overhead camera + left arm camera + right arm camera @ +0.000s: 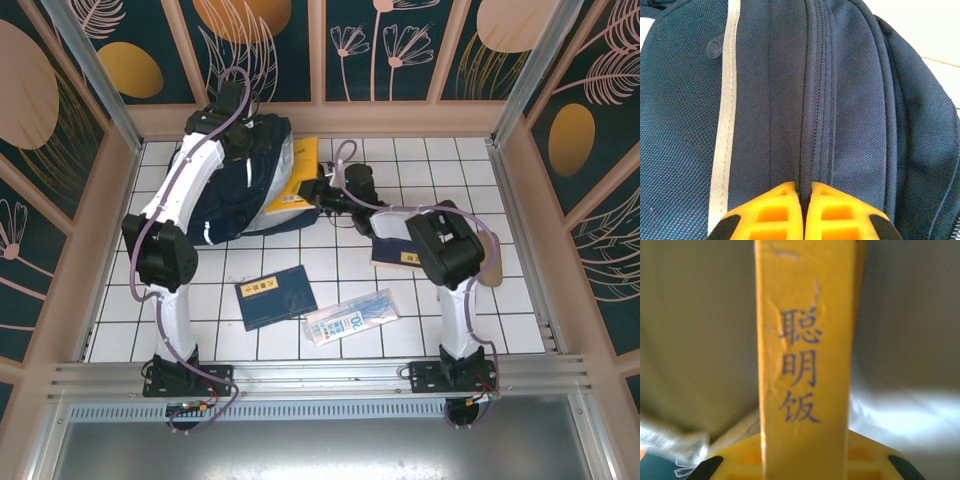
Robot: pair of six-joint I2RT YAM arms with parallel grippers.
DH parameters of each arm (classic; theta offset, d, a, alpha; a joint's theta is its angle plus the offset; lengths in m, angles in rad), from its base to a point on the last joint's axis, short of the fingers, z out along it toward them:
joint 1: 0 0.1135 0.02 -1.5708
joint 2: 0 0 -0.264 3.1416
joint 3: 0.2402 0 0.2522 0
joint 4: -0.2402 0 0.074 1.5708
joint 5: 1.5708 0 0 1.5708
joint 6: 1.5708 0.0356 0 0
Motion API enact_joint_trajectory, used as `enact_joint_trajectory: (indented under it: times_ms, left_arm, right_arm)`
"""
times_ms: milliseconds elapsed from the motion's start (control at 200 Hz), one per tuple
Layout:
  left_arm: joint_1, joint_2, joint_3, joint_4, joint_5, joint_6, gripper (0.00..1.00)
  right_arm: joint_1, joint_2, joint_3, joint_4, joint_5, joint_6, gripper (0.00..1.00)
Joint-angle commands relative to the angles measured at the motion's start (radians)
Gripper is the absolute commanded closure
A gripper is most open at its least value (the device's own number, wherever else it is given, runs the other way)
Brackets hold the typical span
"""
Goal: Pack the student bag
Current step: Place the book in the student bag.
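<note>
The bag's pale lining lies ahead of the right gripper's fingers, so the right gripper will next push the yellow book deeper into the bag's opening (284, 196) and let go of it.
The student bag (235, 195), a large dark navy backpack with a white stripe, lies at the back left of the tiled table. In the left wrist view my left gripper (804, 200) is shut on a ridge of the bag's navy fabric (850, 100) beside the zip seam. A yellow book (297, 172) sticks out of the bag's right side. My right gripper (319, 192) is shut on this book; in the right wrist view its spine (805, 340), printed with blue characters, stands between the yellow fingers (865, 452), with pale bag lining behind it.
A blue book (275, 297) and a clear plastic-wrapped packet (350, 320) lie in the near middle of the table. A dark book with a yellow label (395, 252) rests under the right arm. Tall, patterned walls (520, 200) enclose the table.
</note>
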Motion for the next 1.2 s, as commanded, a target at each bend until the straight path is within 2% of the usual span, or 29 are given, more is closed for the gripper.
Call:
enact_joint_trajectory:
  times_ms: [0, 90, 270, 520, 560, 630, 720, 981, 1196]
  left_arm:
    - [-0.004, -0.098, 0.051, 0.141, 0.13, -0.057, 1.0]
    - [-0.003, -0.11, 0.051, 0.15, 0.147, -0.062, 1.0]
    - [-0.004, -0.128, 0.03, 0.18, 0.209, -0.089, 1.0]
    - [-0.004, -0.146, 0.019, 0.184, 0.216, -0.087, 1.0]
    - [-0.004, -0.145, 0.017, 0.187, 0.215, -0.085, 1.0]
    - [-0.002, -0.142, 0.016, 0.183, 0.211, -0.084, 1.0]
    - [0.0, -0.14, 0.016, 0.182, 0.204, -0.074, 1.0]
    - [0.045, -0.165, -0.039, 0.189, 0.189, -0.065, 1.0]
    - [0.057, -0.191, -0.12, 0.24, 0.191, -0.063, 1.0]
  right_arm:
    - [0.041, 0.074, 0.125, 0.219, 0.024, 0.077, 1.0]
    - [0.072, 0.154, 0.212, 0.251, 0.028, 0.121, 1.0]
    - [0.134, 0.279, 0.376, 0.189, 0.061, 0.124, 1.0]
    - [0.201, 0.458, 0.66, -0.099, 0.047, 0.063, 1.0]
    - [0.205, 0.466, 0.682, -0.138, 0.046, 0.049, 0.91]
    - [0.206, 0.459, 0.687, -0.187, 0.043, 0.032, 0.66]
    - [0.202, 0.414, 0.651, -0.229, 0.042, -0.007, 0.54]
    - [0.168, 0.251, 0.51, -0.332, 0.033, -0.117, 0.37]
    - [0.143, 0.143, 0.391, -0.397, 0.031, -0.171, 0.31]
